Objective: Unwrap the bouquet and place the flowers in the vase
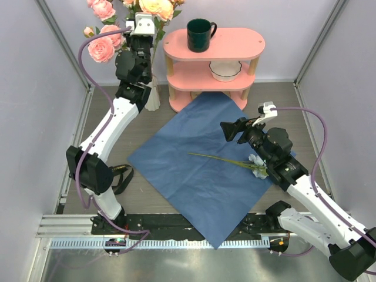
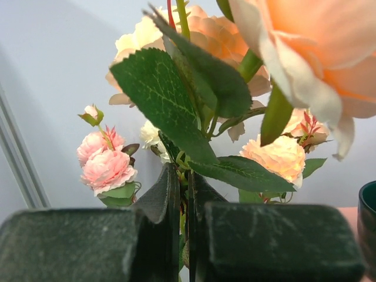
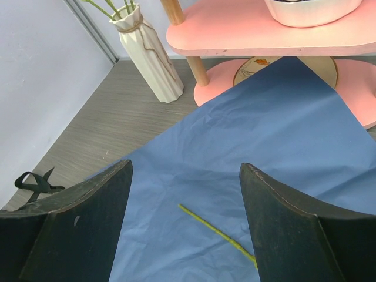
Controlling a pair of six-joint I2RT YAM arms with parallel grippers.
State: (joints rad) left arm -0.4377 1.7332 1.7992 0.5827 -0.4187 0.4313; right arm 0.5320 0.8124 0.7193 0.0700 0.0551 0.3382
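Note:
I should lower my left gripper, drifting slightly toward the pink shelf, to get to the cream ribbed vase (image 1: 153,95), because the flower it holds is still above the pink flowers.
The cream ribbed vase (image 1: 153,95) stands at the back left, and pink (image 1: 103,49) and peach flowers (image 1: 156,7) rise above it. My left gripper (image 2: 184,194) is up among those blooms, shut on a green flower stem (image 2: 183,226). The blue paper sheet (image 1: 200,158) lies spread flat on the table. One flower (image 1: 226,158) with a pale blue bloom (image 1: 257,167) lies on it. My right gripper (image 3: 185,166) hangs open above the sheet, and the tip of that stem (image 3: 217,230) shows between its fingers, untouched. The vase (image 3: 150,56) also shows in the right wrist view.
A pink three-tier shelf (image 1: 214,59) stands at the back, with a dark green mug (image 1: 200,34) on top and a white bowl (image 1: 225,70) on the middle tier. The black ribbon (image 1: 120,176) lies on the table left of the sheet. Grey walls close both sides.

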